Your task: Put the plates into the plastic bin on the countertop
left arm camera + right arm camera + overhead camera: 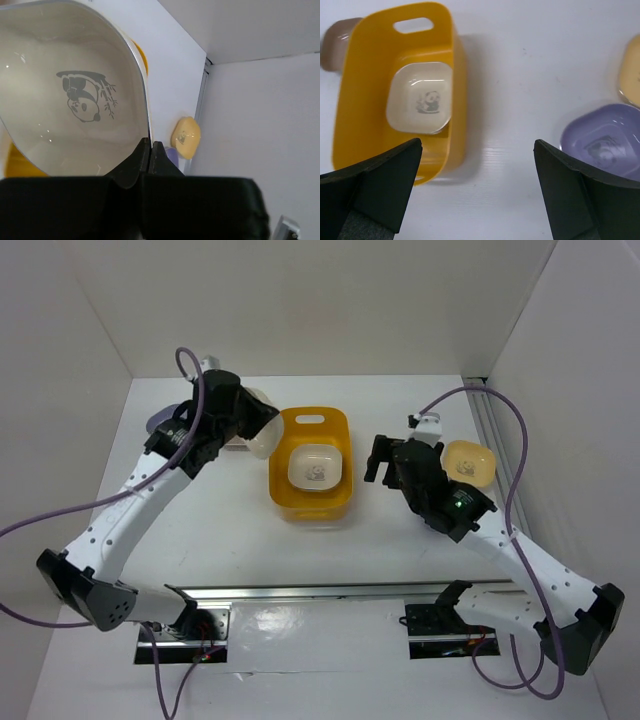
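My left gripper lowers the panda plate next, over the cream plate in the bin.
My left gripper (pixel 240 408) is shut on the rim of a cream plate (pixel 262 432) with a panda picture, held tilted above the countertop (pixel 220 530) just left of the orange-yellow bin (pixel 280 455). In the left wrist view the fingers (pixel 142 155) pinch that plate (pixel 75 100). A second cream plate (pixel 317 468) lies in the bin (pixel 350 100). My right gripper (pixel 383 458) is open and empty right of the bin, over bare counter (pixel 477 145). A yellow plate (pixel 468 462) and a lavender plate (pixel 602 142) lie to the right. A brown-pink plate (pixel 335 42) lies left of the bin.
White walls close in the back and both sides. A metal rail (pixel 490 420) runs along the right wall and another (pixel 320 592) along the near edge. A lavender object (pixel 160 423) shows partly behind the left arm.
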You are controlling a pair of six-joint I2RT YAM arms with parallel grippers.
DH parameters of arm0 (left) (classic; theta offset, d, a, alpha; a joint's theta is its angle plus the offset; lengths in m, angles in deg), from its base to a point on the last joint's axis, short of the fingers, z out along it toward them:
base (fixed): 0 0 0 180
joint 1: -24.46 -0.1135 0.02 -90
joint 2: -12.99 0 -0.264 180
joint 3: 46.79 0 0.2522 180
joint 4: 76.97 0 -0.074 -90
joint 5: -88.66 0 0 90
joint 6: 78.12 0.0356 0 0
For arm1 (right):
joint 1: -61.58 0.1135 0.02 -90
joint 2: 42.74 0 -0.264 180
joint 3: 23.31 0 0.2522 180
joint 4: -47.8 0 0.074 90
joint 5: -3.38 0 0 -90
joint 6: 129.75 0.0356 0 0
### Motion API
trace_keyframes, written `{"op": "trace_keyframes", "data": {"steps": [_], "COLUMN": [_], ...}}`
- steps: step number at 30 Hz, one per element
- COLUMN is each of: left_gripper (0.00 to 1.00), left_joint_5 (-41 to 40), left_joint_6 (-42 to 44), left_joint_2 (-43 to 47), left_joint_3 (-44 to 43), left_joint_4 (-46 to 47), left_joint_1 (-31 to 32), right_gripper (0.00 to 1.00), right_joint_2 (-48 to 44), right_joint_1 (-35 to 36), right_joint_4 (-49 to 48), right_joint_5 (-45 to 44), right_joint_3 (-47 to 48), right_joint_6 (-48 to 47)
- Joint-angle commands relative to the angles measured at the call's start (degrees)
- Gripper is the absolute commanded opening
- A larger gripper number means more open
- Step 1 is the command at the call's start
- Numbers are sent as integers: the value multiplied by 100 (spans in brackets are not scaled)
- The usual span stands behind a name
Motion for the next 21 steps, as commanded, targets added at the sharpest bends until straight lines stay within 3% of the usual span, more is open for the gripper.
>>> {"op": "trace_keyframes", "data": {"steps": [1, 7, 9, 21], "left_gripper": [0, 0, 0, 0], "left_joint_5": [-1, -343, -493, -854], "left_joint_6": [-949, -1802, -1882, -2823], "left_joint_2": [-408, -1049, -1330, -2614], "left_joint_3": [26, 300, 11, -658], "left_joint_4": [401, 1307, 1360, 860], "left_joint_1": [244, 824, 965, 1071], "right_gripper": [100, 100, 100, 100], "right_joint_2": [-201, -482, -483, -245], "right_joint_1": [-275, -873, -926, -1225], "right_joint_4": [466, 335, 282, 45], "right_joint_5": [-448, -177, 42, 378], "right_joint_3": [-194, -538, -678, -845], "right_joint_6": [316, 493, 493, 326]}}
